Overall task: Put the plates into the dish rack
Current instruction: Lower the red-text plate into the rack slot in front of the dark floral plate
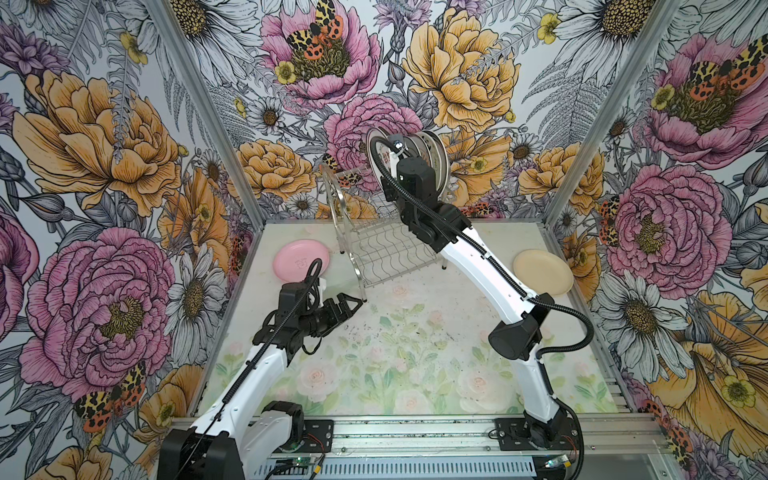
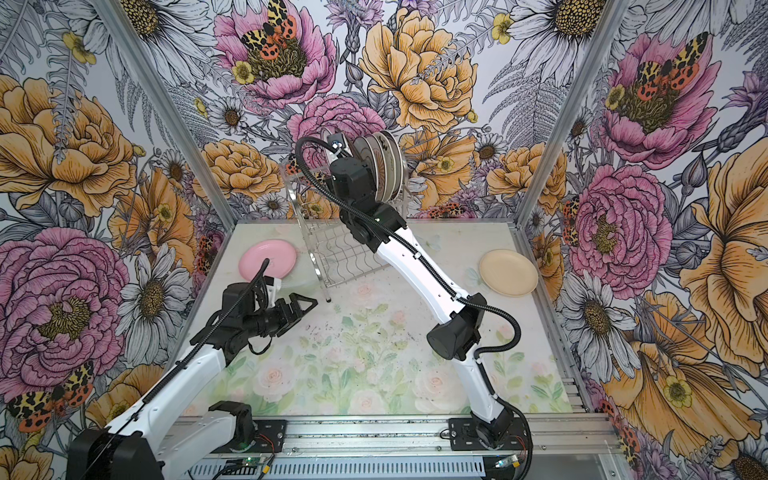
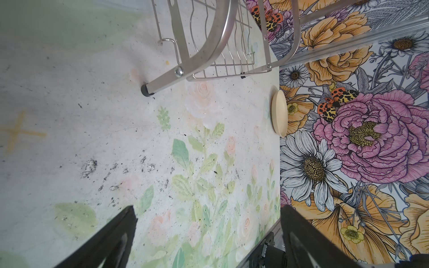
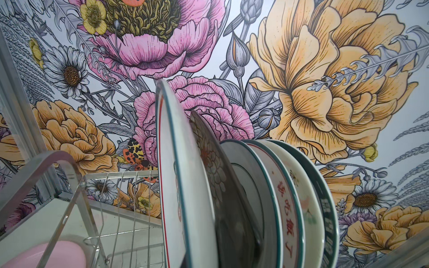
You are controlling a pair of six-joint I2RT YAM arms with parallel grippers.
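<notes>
The white teal-rimmed plate's rim still stands above the row. My right gripper lowers the plate into the upper level's gap (image 1: 385,205) beside the dark plate and releases it next.
The steel dish rack (image 1: 382,249) (image 2: 332,253) stands at the back of the table. Several printed plates (image 1: 432,162) (image 4: 290,197) stand on edge in its upper tier. My right gripper (image 1: 395,158) (image 4: 185,261) is up at that tier, shut on the rim of a white teal-rimmed plate (image 1: 376,153) (image 4: 176,162) at the left end of the row. A pink plate (image 1: 297,259) (image 2: 268,259) lies flat left of the rack. A cream plate (image 1: 542,272) (image 3: 279,113) lies at the right edge. My left gripper (image 1: 353,303) (image 3: 207,208) hovers open and empty near the rack's front foot.
The rack's front leg (image 3: 147,91) stands just ahead of my left gripper. The lower wire tier (image 2: 345,257) holds nothing. Flowered walls close in on three sides. The right arm (image 1: 486,274) slants across the table from its base up to the rack.
</notes>
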